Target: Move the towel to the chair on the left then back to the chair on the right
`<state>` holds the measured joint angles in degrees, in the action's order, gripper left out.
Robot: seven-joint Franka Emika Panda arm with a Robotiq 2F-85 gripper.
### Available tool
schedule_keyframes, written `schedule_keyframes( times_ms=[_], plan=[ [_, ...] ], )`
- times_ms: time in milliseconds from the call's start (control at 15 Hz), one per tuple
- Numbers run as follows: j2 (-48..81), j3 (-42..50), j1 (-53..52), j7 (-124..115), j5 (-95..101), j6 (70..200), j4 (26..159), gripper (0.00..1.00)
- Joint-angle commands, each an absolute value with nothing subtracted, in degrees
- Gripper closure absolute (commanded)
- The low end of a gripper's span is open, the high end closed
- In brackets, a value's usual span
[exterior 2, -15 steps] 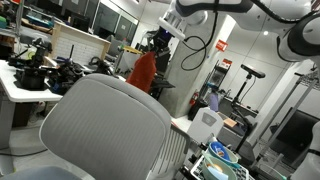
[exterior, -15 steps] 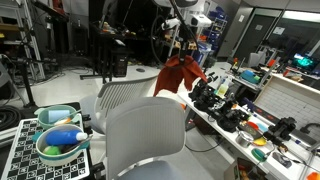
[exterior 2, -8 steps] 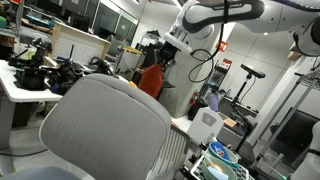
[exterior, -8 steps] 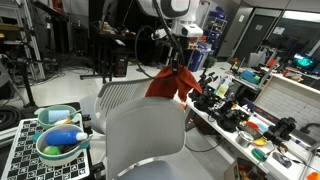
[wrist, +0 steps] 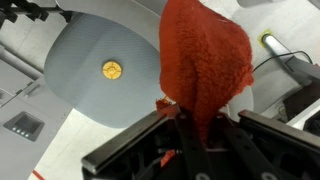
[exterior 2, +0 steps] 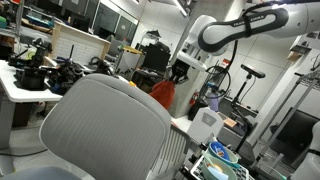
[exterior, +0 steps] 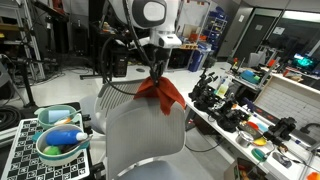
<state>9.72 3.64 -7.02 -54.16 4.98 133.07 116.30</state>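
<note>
My gripper should move sideways toward the middle of the backrest's top edge next, as the towel hangs nearer one side. Then it should go slightly down and release the towel.
A red-orange towel hangs from my gripper in mid-air, above and just behind the backrest of the near grey chair. A second grey chair stands behind it, to its left. In an exterior view the towel hangs past the top edge of a big grey chair back, under the gripper. In the wrist view the towel is pinched between my fingers over a grey round chair seat. The gripper is shut on the towel.
A long workbench with black tools and clutter runs along one side. A checkered board with a bowl of coloured items sits by the chairs. Two bowls stand on a side table.
The arm has carried the towel leftwards in one exterior view, from over the workbench to over the chairs, and lower. The grip on the towel is unchanged.
</note>
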Motion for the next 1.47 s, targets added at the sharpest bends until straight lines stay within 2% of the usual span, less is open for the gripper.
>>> schedule_keyframes(
  times_ms=[0, 333, 800, 1400],
  plan=[
    [3.13, 2.61, -6.68, -56.96, 8.22, 136.84, 125.92, 0.97],
    [2.12, 1.72, -5.65, -58.92, 11.26, 139.58, 129.54, 0.97],
    [6.6, 2.71, -2.63, -57.79, 11.64, 140.56, 123.73, 0.97],
    [7.13, -0.43, -5.97, -60.58, 11.4, 139.82, 122.22, 0.97]
  ],
)
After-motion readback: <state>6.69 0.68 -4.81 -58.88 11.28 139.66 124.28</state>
